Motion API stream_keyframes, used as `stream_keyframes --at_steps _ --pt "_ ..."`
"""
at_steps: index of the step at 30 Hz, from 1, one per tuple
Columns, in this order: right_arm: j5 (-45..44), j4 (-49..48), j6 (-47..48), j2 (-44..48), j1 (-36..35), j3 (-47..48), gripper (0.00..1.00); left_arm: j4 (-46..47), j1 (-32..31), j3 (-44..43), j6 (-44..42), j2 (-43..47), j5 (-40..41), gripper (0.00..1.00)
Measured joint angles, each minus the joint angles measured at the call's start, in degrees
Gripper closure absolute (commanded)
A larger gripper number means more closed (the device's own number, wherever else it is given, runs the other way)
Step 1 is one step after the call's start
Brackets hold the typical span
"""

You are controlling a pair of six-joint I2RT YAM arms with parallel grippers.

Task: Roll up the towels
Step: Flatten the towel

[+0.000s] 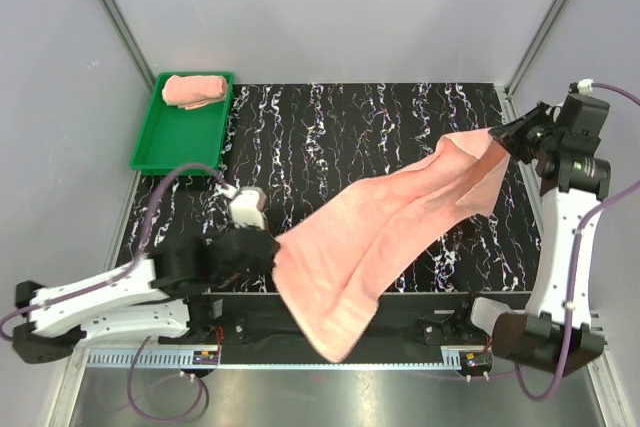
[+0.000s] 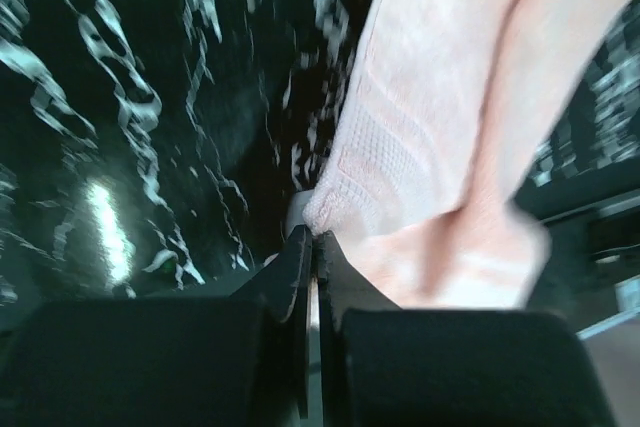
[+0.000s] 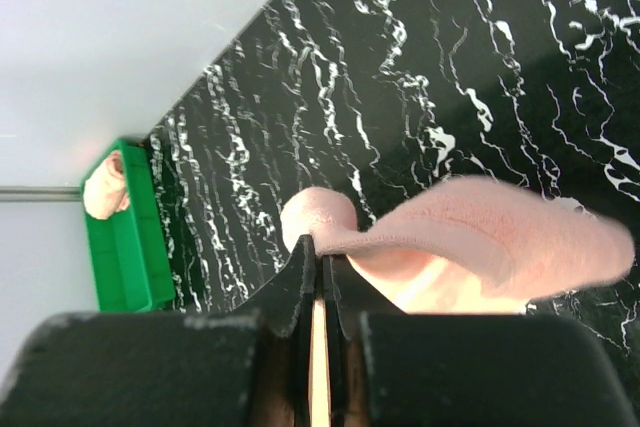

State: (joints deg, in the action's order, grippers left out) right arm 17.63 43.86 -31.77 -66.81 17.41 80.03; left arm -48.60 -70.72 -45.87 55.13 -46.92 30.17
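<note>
My right gripper lowers its towel corner to the black marbled table next and releases it there, because the cloth still hangs sagging in the air.
A salmon-pink towel (image 1: pixel 390 222) hangs stretched in the air between both grippers, sagging over the black marbled table (image 1: pixel 330 137), its lower end draping past the near edge. My left gripper (image 1: pixel 268 247) is shut on one corner of the towel (image 2: pixel 400 137); its jaws are pressed together on the cloth. My right gripper (image 1: pixel 503 134) is shut on the opposite corner of the towel (image 3: pixel 480 237), held high at the right. A second pink towel (image 1: pixel 195 89) lies rolled in the green tray (image 1: pixel 175 137) at the back left; it also shows in the right wrist view (image 3: pixel 105 185).
The green tray (image 3: pixel 135 247) sits at the table's back left corner. Grey walls enclose the table on the back and both sides. A metal rail (image 1: pixel 300 359) with cables runs along the near edge between the arm bases.
</note>
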Motion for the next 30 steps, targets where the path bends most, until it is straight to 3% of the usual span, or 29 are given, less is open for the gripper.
stream_keyframes --at_steps 7,13,16,18,22,25,27,29,30 --pt "-1.7 3.9 -0.6 12.8 0.0 0.5 1.00 -11.8 0.0 -14.8 -9.7 10.8 12.3 1.00" --pt "-3.2 3.4 -2.4 13.8 0.0 -1.7 1.00 -9.9 2.9 -17.5 -23.8 9.6 19.7 1.00" --pt "-3.3 1.0 -3.7 6.8 0.0 -5.8 1.00 -3.3 17.0 -17.5 -32.1 3.0 13.0 1.00" --pt "-4.0 -1.0 -4.5 0.9 0.0 -8.7 1.00 1.9 29.5 -17.3 -36.0 -2.9 4.2 1.00" --pt "-5.6 -3.6 -5.7 -7.9 0.1 -13.1 1.00 9.3 47.1 -17.8 -38.8 -17.5 -12.9 1.00" --pt "-6.3 -6.4 -6.1 -13.6 0.3 -13.3 1.00 11.5 54.6 -19.8 -38.7 -28.8 -21.7 1.00" --pt "-6.6 -8.9 -6.1 -17.7 0.6 -13.3 1.00 12.3 56.2 -21.7 -38.7 -35.2 -25.2 1.00" --pt "-6.8 -10.8 -6.2 -21.4 0.8 -13.1 0.96 12.1 56.2 -25.0 -38.7 -40.7 -27.3 1.00" --pt "-7.1 -11.2 -6.2 -23.3 0.8 -12.8 0.90 12.0 56.2 -27.2 -38.7 -43.3 -28.0 1.00"
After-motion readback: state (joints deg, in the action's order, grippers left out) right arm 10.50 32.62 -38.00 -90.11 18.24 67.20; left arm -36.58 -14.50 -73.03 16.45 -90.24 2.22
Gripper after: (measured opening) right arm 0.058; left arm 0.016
